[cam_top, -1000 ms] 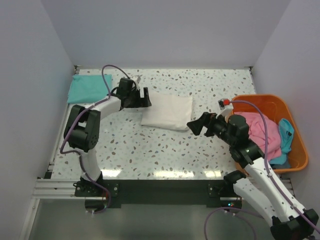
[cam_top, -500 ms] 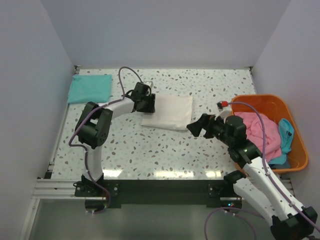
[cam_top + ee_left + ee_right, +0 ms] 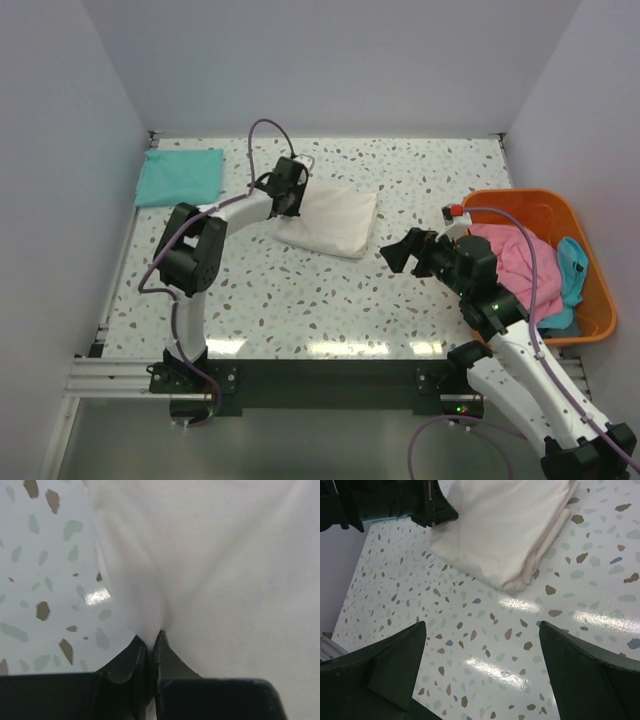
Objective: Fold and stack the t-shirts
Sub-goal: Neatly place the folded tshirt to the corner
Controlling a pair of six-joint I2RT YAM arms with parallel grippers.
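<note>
My left gripper will rise, swing left in the top view, lower and release atop the teal t-shirt (image 3: pixel 180 175).
A folded cream t-shirt (image 3: pixel 335 220) lies mid-table, slightly skewed. My left gripper (image 3: pixel 291 200) is shut on its left edge; in the left wrist view the black fingertips (image 3: pixel 150 636) pinch a ridge of the cream cloth (image 3: pixel 225 570). A folded teal t-shirt (image 3: pixel 180 175) rests at the far left corner. My right gripper (image 3: pixel 402 250) hovers open to the right of the cream shirt, with bare table between its fingers (image 3: pixel 482 630); the cream shirt (image 3: pixel 505 530) shows ahead of it. Pink (image 3: pixel 520 270) and blue (image 3: pixel 570 270) shirts lie crumpled in the basket.
An orange plastic basket (image 3: pixel 590 250) stands at the right edge of the speckled table (image 3: pixel 300 300). Pale walls close the table in on the left, back and right. The left arm's black wrist (image 3: pixel 395 500) shows at the top of the right wrist view.
The left gripper moved right onto the cream shirt's left edge and closed on it. The shirt has shifted and turned slightly. The right arm has barely moved.
</note>
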